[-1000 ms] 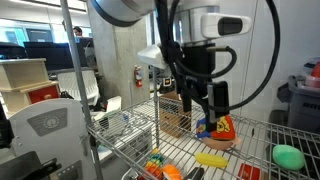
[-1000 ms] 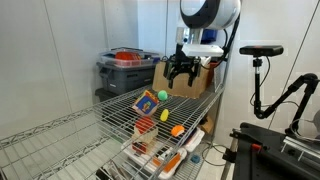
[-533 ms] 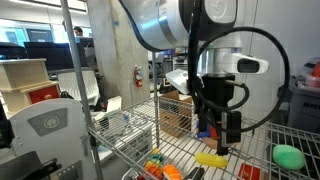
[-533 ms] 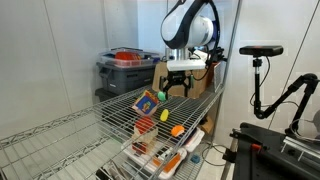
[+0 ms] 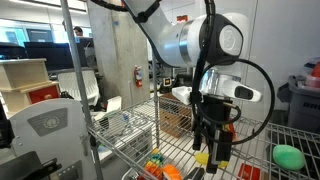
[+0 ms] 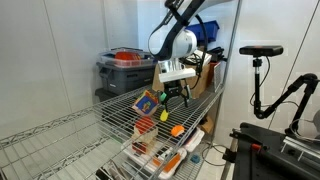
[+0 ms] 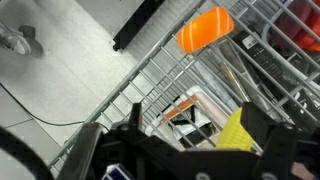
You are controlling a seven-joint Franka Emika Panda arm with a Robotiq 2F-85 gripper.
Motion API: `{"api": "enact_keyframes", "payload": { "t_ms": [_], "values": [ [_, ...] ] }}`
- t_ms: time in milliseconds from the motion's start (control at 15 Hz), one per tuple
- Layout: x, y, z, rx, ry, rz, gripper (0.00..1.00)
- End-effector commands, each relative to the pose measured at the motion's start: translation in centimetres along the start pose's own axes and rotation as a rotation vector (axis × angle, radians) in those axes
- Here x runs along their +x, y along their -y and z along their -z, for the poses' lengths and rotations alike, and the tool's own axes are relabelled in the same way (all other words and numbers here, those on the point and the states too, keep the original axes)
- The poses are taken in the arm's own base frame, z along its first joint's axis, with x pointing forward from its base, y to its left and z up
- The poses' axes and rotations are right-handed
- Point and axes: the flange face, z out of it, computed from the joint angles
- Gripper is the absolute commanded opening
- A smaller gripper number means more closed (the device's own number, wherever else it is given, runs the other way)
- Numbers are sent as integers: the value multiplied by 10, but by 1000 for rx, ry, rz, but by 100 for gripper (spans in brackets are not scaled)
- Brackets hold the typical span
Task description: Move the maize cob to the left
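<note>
My gripper will shift to the right in the wrist view, because the maize cob [image 7: 237, 131] sits off-centre that way, and lower its open fingers around the cob.
The maize cob [image 6: 164, 115] is small and bright yellow and lies on the wire shelf [image 6: 105, 128]. My gripper [image 6: 172, 99] is open and hangs just above it, fingers pointing down. In an exterior view the gripper [image 5: 213, 156] covers part of the cob [image 5: 201, 158]. In the wrist view the cob [image 7: 237, 131] sits between the fingers, close against the right-hand one, and the gripper [image 7: 200, 138] is not closed on it.
A multicoloured toy [image 6: 146, 102] stands beside the gripper. An orange toy [image 6: 177, 130] [image 7: 205, 27] and a red-orange toy [image 6: 144, 125] lie nearby. A green blob [image 5: 288, 156] sits on the shelf. A grey bin [image 6: 125, 72] stands behind, and a tripod [image 6: 256, 75] beside the shelf.
The arm has come down and well across, leftward in exterior view 2, to right over the maize cob. The gripper stays open. The toys have not moved.
</note>
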Motion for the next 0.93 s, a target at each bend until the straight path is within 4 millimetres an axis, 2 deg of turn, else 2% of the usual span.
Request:
{"api": "enact_keyframes", "payload": {
  "t_ms": [0, 533, 867],
  "values": [
    [8, 3, -1, -15, 34, -44, 100],
    [31, 22, 10, 21, -62, -93, 100],
    [42, 36, -8, -18, -32, -124, 100]
  ]
}}
